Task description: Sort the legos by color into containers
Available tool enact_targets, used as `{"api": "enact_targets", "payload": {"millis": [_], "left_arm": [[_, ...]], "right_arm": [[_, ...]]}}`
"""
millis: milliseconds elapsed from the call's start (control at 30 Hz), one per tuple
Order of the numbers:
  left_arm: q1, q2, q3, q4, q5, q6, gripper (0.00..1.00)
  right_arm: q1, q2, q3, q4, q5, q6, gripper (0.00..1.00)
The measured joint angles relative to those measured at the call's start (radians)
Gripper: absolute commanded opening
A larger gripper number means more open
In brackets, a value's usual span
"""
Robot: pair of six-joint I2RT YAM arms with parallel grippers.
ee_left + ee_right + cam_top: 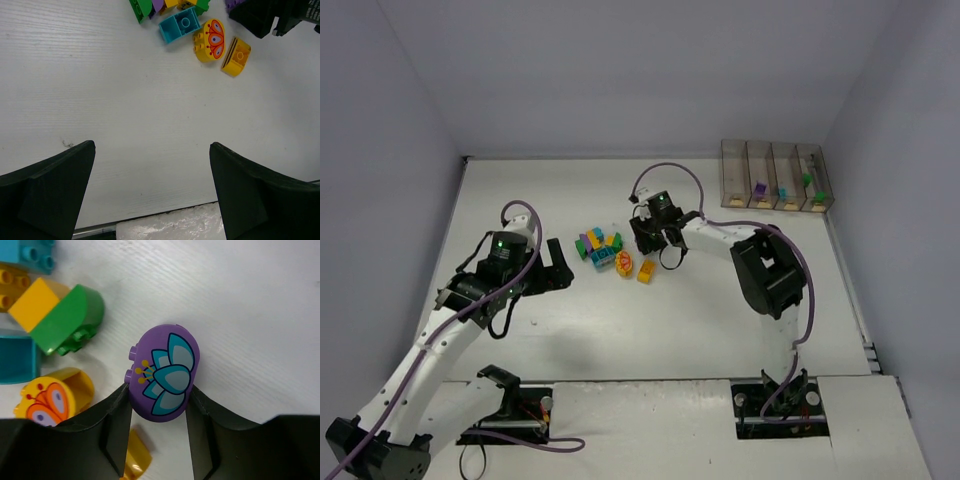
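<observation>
The purple brick's bin (760, 176) is outward of my right gripper, to the right in the top view. I need to lift the matching lego over that bin with my right gripper next and release it.
My right gripper (159, 400) is shut on a rounded purple lego (165, 370) with a teal flower print, one finger on each side. In the top view this gripper (655, 240) is at the right edge of the lego pile (600, 248) in mid-table. The pile holds a teal brick (179, 25), a yellow butterfly brick (211, 40), a yellow-orange brick (236, 56) and a green rounded brick (70, 322). My left gripper (152, 147) is open and empty, left of the pile (560, 265). The containers (776, 175) stand at the far right.
The bins hold small purple (759, 188), teal (782, 192) and green (807, 180) bricks. Grey walls close the table at the back and both sides. The right arm's elbow (768, 270) hangs over the table's right half.
</observation>
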Motion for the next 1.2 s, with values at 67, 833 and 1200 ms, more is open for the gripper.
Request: {"api": "enact_targets", "payload": {"millis": [67,833,1200], "left_arm": [[0.0,0.001,0.0,0.0,0.0,0.0,0.9],[0.0,0.126,0.004,0.031,-0.012,-0.003,0.9],[0.0,0.178,0.046,0.042,-0.015,-0.005,0.9]], "right_arm": [[-0.026,-0.006,-0.001,0.0,0.017,-0.002,0.0],[-0.686,0.094,0.39,-0.053,0.092,-0.106,0.24],[-0.69,0.192,0.507,-0.125,0.035,-0.101,0.67]]}}
